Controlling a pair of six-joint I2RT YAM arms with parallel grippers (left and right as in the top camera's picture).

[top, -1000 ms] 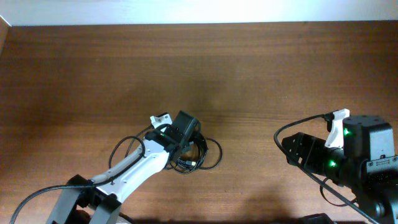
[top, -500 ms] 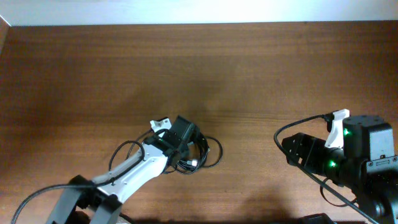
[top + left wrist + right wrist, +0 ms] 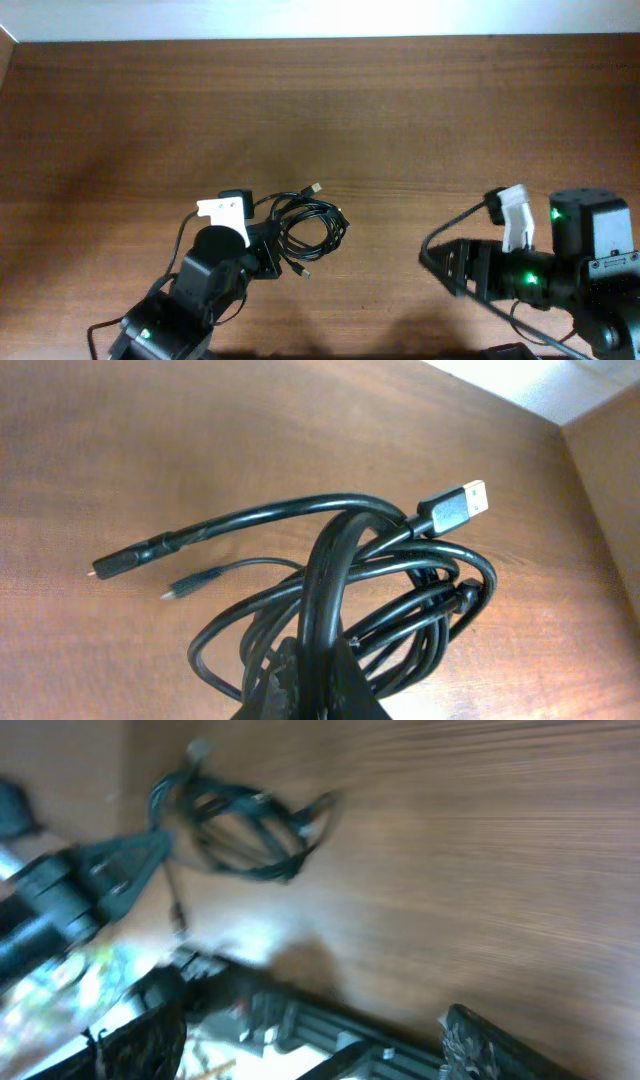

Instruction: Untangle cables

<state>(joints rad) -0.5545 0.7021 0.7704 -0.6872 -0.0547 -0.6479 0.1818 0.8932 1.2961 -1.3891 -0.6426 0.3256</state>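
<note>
My left gripper holds cable parts running into a tangled coil, so my right gripper should next take the coil, while the left one rises and pulls left in the overhead view, coming away empty.
The cables [image 3: 312, 225] are a tangled bundle of thin glossy black cords hanging above the wooden table, left of centre. In the left wrist view the cables [image 3: 350, 590] loop out from the jaws, with a silver USB plug [image 3: 462, 503] at upper right and two small plug ends [image 3: 108, 567] at left. My left gripper [image 3: 268, 252] [image 3: 318, 685] is shut on strands of the bundle. My right gripper [image 3: 432, 262] [image 3: 320, 1055] is open and empty, well to the right of the cables, which show blurred in its view [image 3: 240, 820].
The wooden table [image 3: 420, 120] stretches back to a pale wall edge. The left arm's body [image 3: 190, 300] fills the front left. The right arm's body [image 3: 580, 260] sits at the front right. The left arm also shows blurred in the right wrist view [image 3: 60, 895].
My left arm has lifted, still gripping the bundle. The bundle has spread and a USB plug now sticks out at its top. My right gripper has swung left.
</note>
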